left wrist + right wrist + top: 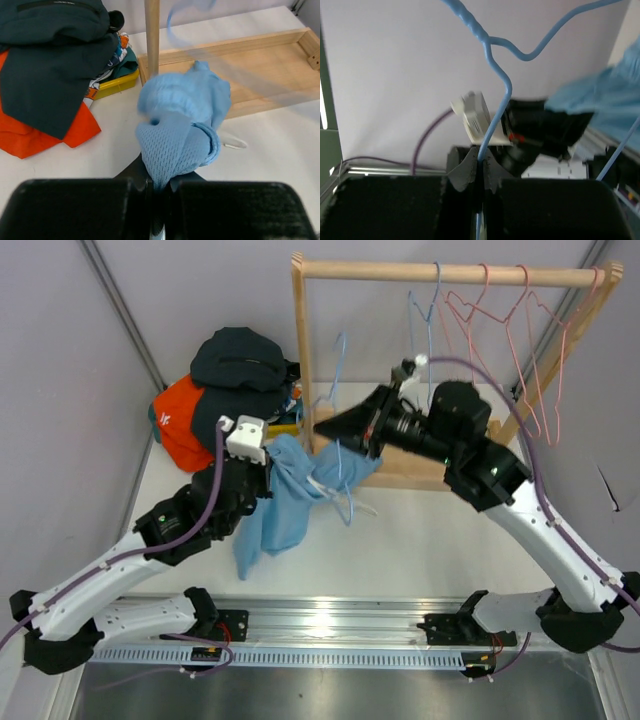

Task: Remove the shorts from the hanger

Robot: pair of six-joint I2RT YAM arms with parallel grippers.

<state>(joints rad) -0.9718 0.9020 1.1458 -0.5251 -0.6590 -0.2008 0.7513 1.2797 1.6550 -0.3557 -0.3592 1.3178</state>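
Observation:
The bar has room beside its blue hanger. The held hanger goes up and outward in my right gripper next, then its hook comes down over that part of the bar.
My left gripper (268, 465) is shut on the light blue shorts (290, 495), a bunched mesh wad in the left wrist view (175, 135). The shorts are off a blue wire hanger (338, 390), whose lower wire is clear of the cloth. My right gripper (330, 428) is shut on that hanger's wire (492, 120), held off the rail. The white drawstring (322, 485) hangs out. The dark green shorts (238, 360), the orange shorts (182, 420) and a patterned pair (107, 70) lie piled at the back left.
A wooden rack (450, 274) stands at the back with one blue hanger (425, 315) and several pink hangers (520, 330) on its rail. Its wooden base (250, 75) lies behind the shorts. A yellow tray (117, 85) sits under the pile.

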